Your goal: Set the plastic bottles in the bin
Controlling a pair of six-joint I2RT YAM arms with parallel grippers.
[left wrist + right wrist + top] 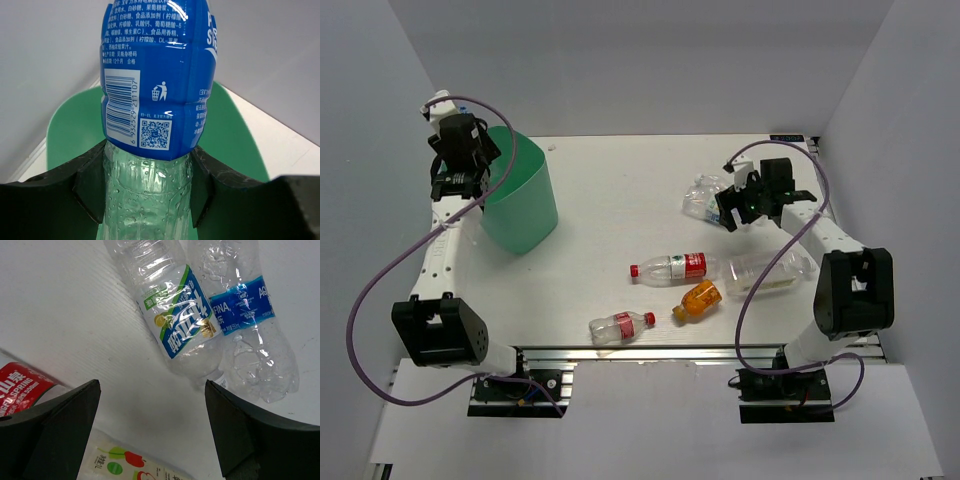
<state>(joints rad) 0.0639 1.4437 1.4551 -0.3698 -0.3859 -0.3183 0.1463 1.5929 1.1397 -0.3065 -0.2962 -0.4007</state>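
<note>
The green-white-and-blue labelled bottle is ahead of my open fingers, so I will next move my right gripper to the left in the top view and down over the bottle's label.
My left gripper (458, 178) is at the left rim of the mint-green bin (525, 200). In the left wrist view it (147, 190) is shut on a clear bottle with a blue label (155, 75), with the bin (70, 130) behind it. My right gripper (733, 212) is open and empty (152, 410), just above the table. Ahead of it lie a green-white-and-blue labelled bottle (182, 320) and a crumpled blue-labelled bottle (250, 305), which show as a pair in the top view (703, 195).
On the table also lie a red-labelled bottle (675, 267), a wide clear bottle (770, 270) with an apple label (130, 467), an orange-filled bottle (698, 300) and a small red-labelled bottle (620, 326). White walls enclose the table.
</note>
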